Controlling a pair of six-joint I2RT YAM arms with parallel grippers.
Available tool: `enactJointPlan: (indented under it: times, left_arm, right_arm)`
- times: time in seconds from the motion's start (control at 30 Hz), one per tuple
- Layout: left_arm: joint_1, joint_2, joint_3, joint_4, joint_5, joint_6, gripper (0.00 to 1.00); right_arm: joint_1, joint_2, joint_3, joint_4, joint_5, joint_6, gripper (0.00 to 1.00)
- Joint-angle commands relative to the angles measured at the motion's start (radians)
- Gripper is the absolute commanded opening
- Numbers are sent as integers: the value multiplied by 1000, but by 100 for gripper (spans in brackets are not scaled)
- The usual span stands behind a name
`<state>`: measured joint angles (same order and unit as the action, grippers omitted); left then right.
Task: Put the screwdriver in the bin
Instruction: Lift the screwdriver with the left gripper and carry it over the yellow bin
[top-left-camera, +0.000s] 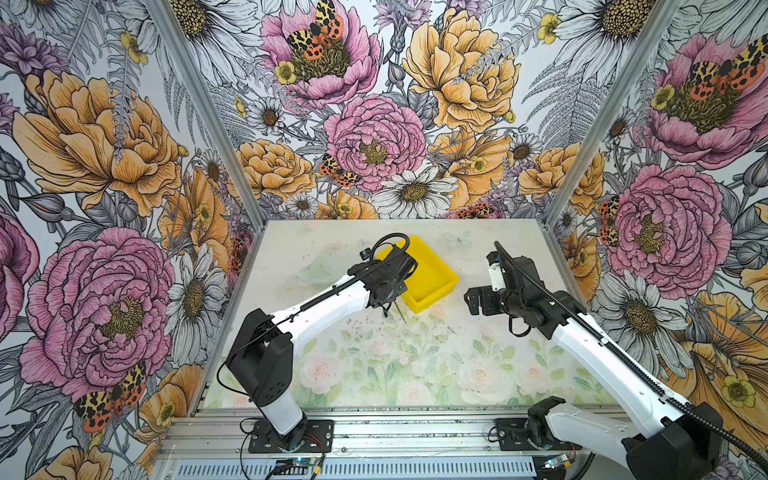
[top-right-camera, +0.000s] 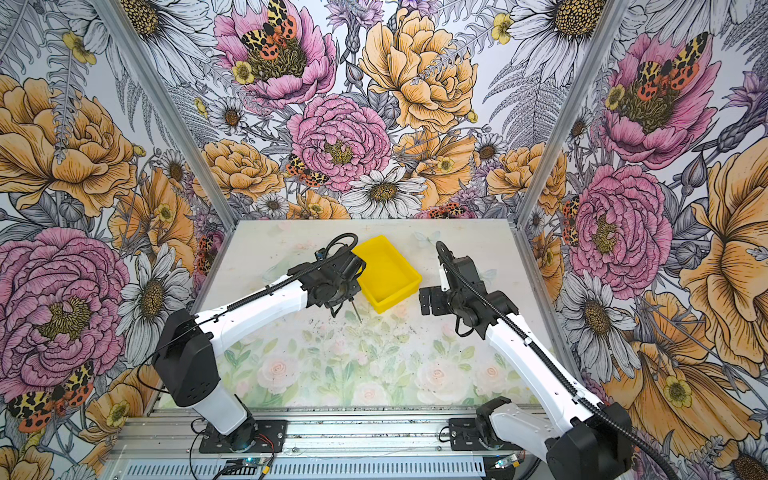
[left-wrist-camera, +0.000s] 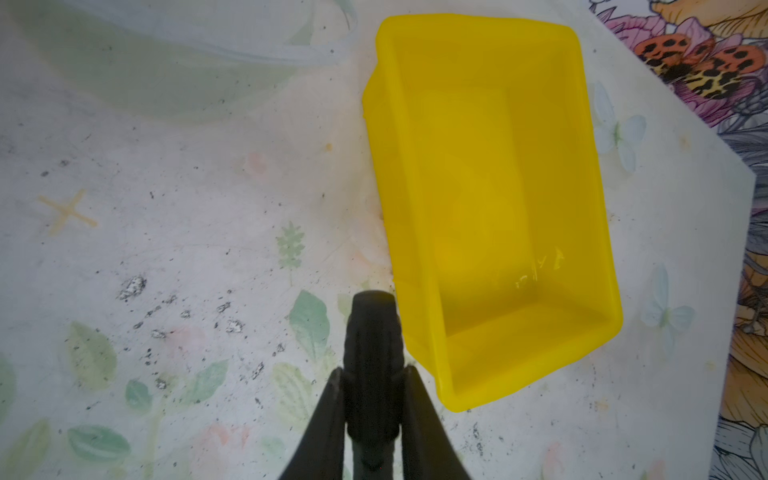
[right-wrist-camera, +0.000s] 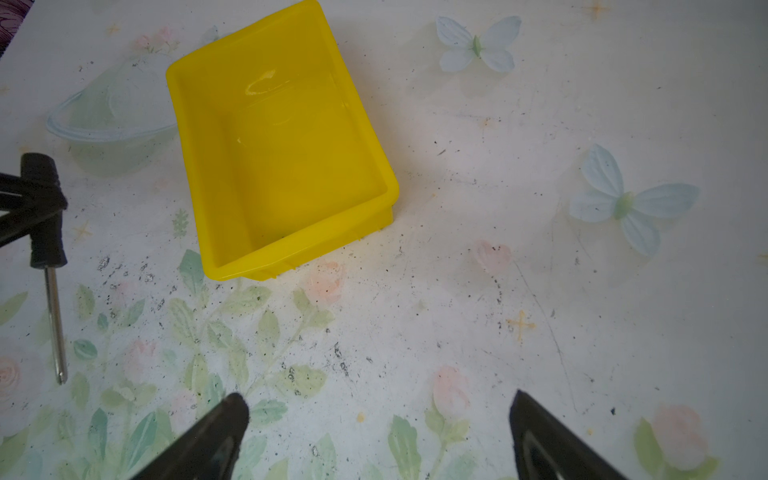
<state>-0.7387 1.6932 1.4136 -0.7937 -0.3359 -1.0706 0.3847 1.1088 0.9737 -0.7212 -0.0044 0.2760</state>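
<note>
The bin's empty bottom is outward of my left gripper and below it, so my left gripper should next carry the screwdriver (left-wrist-camera: 373, 332) outward over the bin's rim, go down and let it go.
My left gripper (left-wrist-camera: 374, 371) is shut on the black handle of the screwdriver (left-wrist-camera: 373, 332). In the right wrist view the screwdriver (right-wrist-camera: 46, 232) hangs with its thin grey shaft pointing down toward the table. Both top views show the shaft (top-left-camera: 401, 311) (top-right-camera: 356, 311) just off the near left corner of the yellow bin (top-left-camera: 432, 282) (top-right-camera: 388, 270). The bin (left-wrist-camera: 490, 208) (right-wrist-camera: 282, 166) is empty and lies at an angle on the table. My right gripper (right-wrist-camera: 376, 405) (top-left-camera: 473, 300) is open with nothing in it, to the right of the bin.
Flowered walls (top-left-camera: 124, 166) close in the table on the left, back and right. A metal rail (top-left-camera: 374, 428) with both arm bases runs along the front edge. The table mat (top-left-camera: 374, 365) has a pale flower print and dark specks.
</note>
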Motion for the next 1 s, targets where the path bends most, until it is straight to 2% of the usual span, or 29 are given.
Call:
enactJointPlan:
  times: [0.0,0.23,0.43,0.97]
  left_arm:
    - [23,76,104,1,10,57,0]
    - [55,280,345,1,45,101,0]
    - [84,416,479,1,79,106,1]
    - [121,579,571,1,80,110,2]
  right_arm:
    - [-8,-25,28,11,15,-4,99]
    - [-15,-46,6,9,21,-5,100]
    - [-20,-50,-3,12,14,-4,99]
    - [-20,-40,-9,24,-41,-16,99]
